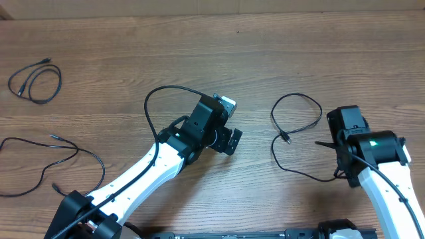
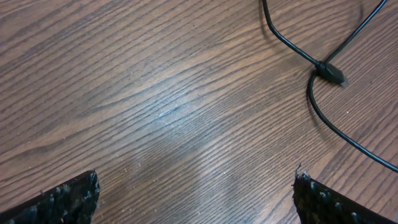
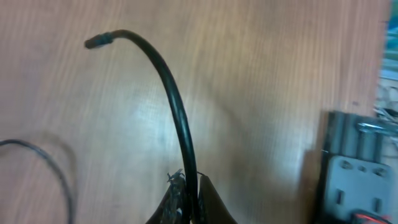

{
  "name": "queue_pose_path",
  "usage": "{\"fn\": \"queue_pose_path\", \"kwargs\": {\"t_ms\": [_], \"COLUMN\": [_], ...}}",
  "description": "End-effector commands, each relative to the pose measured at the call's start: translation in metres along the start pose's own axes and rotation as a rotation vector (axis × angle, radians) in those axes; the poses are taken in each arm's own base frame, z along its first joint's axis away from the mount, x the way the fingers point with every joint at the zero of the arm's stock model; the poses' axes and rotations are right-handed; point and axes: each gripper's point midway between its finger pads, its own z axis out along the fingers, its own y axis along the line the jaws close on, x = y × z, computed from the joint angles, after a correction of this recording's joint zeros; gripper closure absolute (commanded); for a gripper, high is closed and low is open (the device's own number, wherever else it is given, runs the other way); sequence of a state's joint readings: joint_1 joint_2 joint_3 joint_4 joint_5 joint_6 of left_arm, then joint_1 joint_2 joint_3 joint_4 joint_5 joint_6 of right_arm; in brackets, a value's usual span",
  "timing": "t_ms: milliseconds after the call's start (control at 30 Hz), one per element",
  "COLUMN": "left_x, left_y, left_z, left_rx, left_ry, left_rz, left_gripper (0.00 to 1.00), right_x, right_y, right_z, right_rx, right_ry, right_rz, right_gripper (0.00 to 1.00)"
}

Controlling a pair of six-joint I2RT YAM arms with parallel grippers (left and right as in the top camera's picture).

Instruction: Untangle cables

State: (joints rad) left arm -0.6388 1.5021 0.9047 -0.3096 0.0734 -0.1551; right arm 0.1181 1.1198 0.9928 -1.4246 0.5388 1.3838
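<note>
The robot's right gripper needs to swing outward and sideways over the cable's far loop point(image 1: 293, 114) to let go of the cord, because that loop is to the gripper's left in the overhead view.
Three thin black cables lie apart on the wooden table: a small loop point(image 1: 36, 81) at the far left, a longer one point(image 1: 53, 162) at the left, and a third point(image 1: 295, 133) right of centre. My right gripper point(image 1: 322, 143) is shut on this third cable. In the right wrist view the cord point(image 3: 177, 112) rises from between the closed fingers point(image 3: 189, 183) and curves over to its plug tip point(image 3: 96, 42). My left gripper point(image 1: 232, 126) hovers open left of that cable with nothing between its fingertips point(image 2: 196, 186). The cable's other plug point(image 2: 333, 73) lies between my grippers.
A thicker black wire point(image 1: 163, 96) loops out from the left arm over the table. Grey and black hardware point(image 3: 354, 180) shows at the right edge of the right wrist view. The table's far edge point(image 1: 212, 10) runs along the top.
</note>
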Motion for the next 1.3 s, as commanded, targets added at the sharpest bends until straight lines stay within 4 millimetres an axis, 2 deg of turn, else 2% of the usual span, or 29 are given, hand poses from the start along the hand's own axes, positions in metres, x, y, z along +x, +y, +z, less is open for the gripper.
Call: {"fn": "queue_pose_path", "kwargs": {"t_ms": [0, 67, 167, 267, 400, 567, 600, 633, 933, 1100, 1267], "left_x": [-0.005, -0.005, -0.005, -0.005, -0.005, -0.005, -0.005, -0.005, -0.005, -0.005, -0.006], "left_y": [0.002, 0.003, 0.002, 0.002, 0.002, 0.002, 0.002, 0.002, 0.002, 0.002, 0.002], "left_z": [0.0, 0.0, 0.0, 0.0, 0.0, 0.0, 0.0, 0.0, 0.0, 0.0, 0.0], "left_rx": [-0.008, -0.008, -0.008, -0.008, -0.008, -0.008, -0.008, -0.008, -0.008, -0.008, -0.008], "left_ry": [-0.012, -0.012, -0.013, -0.013, -0.013, -0.014, -0.014, -0.014, -0.014, -0.014, -0.015], "left_rz": [-0.006, -0.006, -0.006, -0.006, -0.006, -0.006, -0.006, -0.006, -0.006, -0.006, -0.006], "left_gripper": [0.01, 0.0, 0.0, 0.0, 0.0, 0.0, 0.01, 0.0, 0.01, 0.01, 0.01], "right_x": [0.005, 0.021, 0.045, 0.053, 0.053, 0.064, 0.068, 0.083, 0.13, 0.138, 0.151], "right_y": [0.03, 0.058, 0.098, 0.128, 0.14, 0.156, 0.161, 0.175, 0.21, 0.219, 0.217], "right_z": [-0.009, -0.016, -0.037, -0.055, -0.051, -0.033, -0.03, -0.023, -0.005, 0.011, 0.03], "right_rx": [-0.135, -0.28, -0.527, -0.703, -0.716, -0.69, -0.701, -0.741, -0.894, -0.879, -0.835], "right_ry": [0.043, 0.116, 0.195, 0.191, 0.178, 0.199, 0.202, 0.234, 0.355, 0.369, 0.424], "right_rz": [-0.188, -0.349, -0.559, -0.658, -0.67, -0.709, -0.746, -0.828, -0.997, -0.993, -0.993], "right_gripper": [0.96, 0.96, 0.96, 0.96, 0.96, 0.96, 0.96, 0.96, 0.96, 0.91, 0.9]}}
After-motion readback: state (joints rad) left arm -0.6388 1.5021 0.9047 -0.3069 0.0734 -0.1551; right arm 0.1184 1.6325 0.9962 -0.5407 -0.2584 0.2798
